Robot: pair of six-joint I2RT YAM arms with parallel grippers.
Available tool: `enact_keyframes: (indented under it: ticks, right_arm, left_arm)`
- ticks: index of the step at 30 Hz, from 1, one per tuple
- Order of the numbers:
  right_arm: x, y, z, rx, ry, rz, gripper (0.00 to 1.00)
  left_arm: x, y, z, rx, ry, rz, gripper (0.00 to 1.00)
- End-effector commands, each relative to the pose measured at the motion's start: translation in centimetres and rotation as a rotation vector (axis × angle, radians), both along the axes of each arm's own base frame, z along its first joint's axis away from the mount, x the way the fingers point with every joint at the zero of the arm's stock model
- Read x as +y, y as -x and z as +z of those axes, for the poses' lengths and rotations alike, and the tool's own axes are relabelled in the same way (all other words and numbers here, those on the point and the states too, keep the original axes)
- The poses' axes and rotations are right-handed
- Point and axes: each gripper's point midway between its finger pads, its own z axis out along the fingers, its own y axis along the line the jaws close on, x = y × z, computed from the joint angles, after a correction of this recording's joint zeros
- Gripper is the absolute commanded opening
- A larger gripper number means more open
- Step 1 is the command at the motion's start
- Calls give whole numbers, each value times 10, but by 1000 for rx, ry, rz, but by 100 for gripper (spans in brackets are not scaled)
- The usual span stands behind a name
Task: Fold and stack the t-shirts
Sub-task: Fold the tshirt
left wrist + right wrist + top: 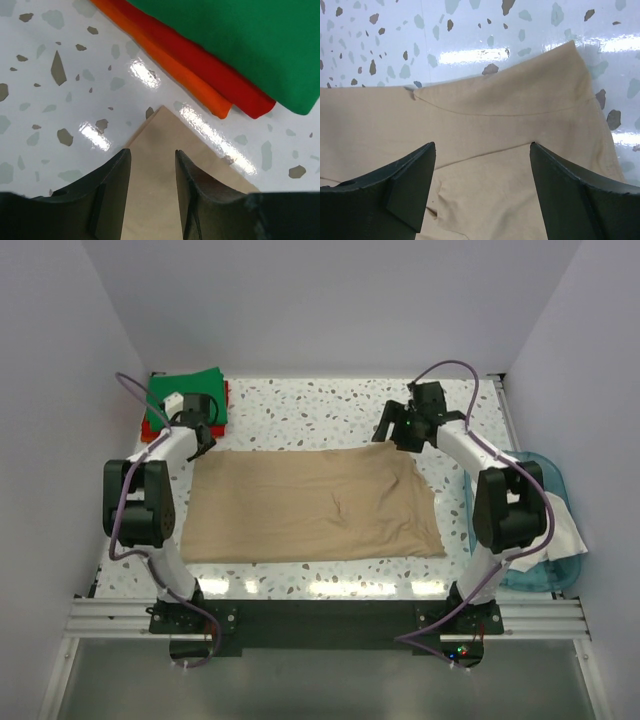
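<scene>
The tan-beige t-shirt's far corner (pixel 394 446) (pixel 570 56) is below my right gripper and to its right in the wrist view, outside my fingers. My right gripper should move over and down to that corner.
The tan-beige t-shirt (pixel 310 505) lies flat as a wide rectangle in the middle of the table. My left gripper (pixel 203 440) is open just above its far left corner (pixel 155 130), a finger on each side of the point (pixel 152 152). My right gripper (pixel 393 432) is wide open above its far right corner (pixel 510 95), with nothing between the jaws (pixel 482 145). A folded bright green t-shirt (pixel 185 390) lies on a folded red-orange one (pixel 148 430) at the far left; both show in the left wrist view, green (pixel 240 35) over red-orange (pixel 200 65).
A translucent blue tub (pixel 545 465) stands off the table's right edge with a whitish cloth (pixel 565 525) in it. White walls close in the table at the back and sides. Speckled table top (pixel 300 410) shows behind the tan shirt.
</scene>
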Motion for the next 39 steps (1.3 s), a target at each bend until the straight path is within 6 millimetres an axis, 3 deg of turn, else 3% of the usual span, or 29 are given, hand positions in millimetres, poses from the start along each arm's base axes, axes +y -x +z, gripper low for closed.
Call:
enact_keyframes:
  ticks: [1, 9, 16, 22, 31, 39]
  right_arm:
    - [7, -15, 16, -49, -24, 37, 79]
    - [4, -14, 3, -36, 2, 41, 79]
    - [-4, -21, -11, -19, 34, 25, 79]
    - [-14, -29, -22, -2, 51, 4, 79]
    - [-38, -53, -32, 3, 64, -51, 79]
    - [-40, -68, -53, 44, 86, -50, 79]
  left_arm:
    - [6, -19, 0, 3, -30, 14, 45]
    - [8, -32, -32, 67, -37, 24, 46]
    - [8, -38, -42, 85, -41, 27, 45]
    - [9, -41, -43, 88, -45, 26, 35]
    - [12, -40, -42, 98, -45, 19, 11]
    - [11, -38, -40, 97, -40, 12, 0]
